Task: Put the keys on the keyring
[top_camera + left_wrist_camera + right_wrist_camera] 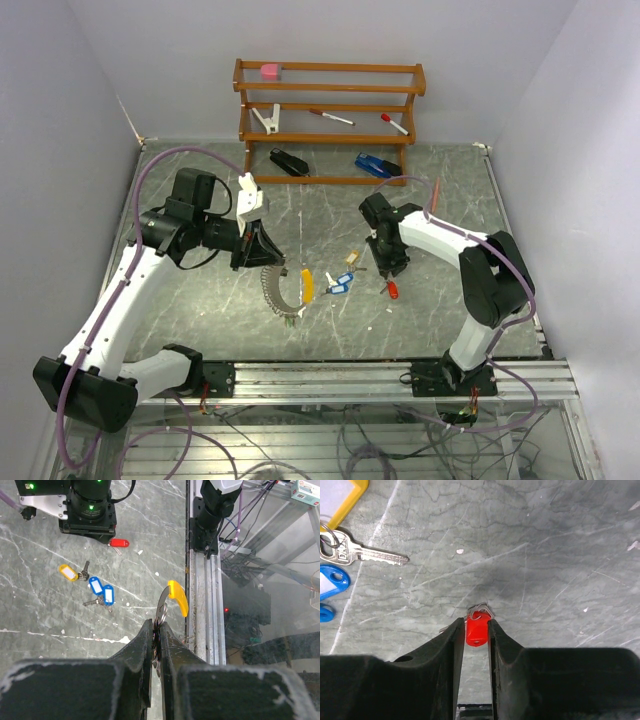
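My right gripper eases down toward the table next and shuts its fingers on the red tag's ring end [391, 285] [479, 616], since that end lies in their gap.
My left gripper [262, 246] is shut on a curved [275, 290], slotted metal band that sticks out past the fingertips and has a yellow plastic handle. Loose keys lie between the arms: two with blue tags [338, 285] [102, 590] and one with a yellow tag [352, 258] [66, 572]. My right gripper [388, 272] points down at the table. Its fingertips are open above a red-tagged key [476, 629] [391, 290], whose small wire ring shows just beyond the tag. A silver key [365, 555] lies to the upper left in the right wrist view.
A wooden rack [330, 100] stands at the back with a pink item, a clip and red-capped markers. A black stapler [289, 162] and a blue stapler [372, 165] lie on its lowest level. An aluminium rail [400, 375] runs along the near edge.
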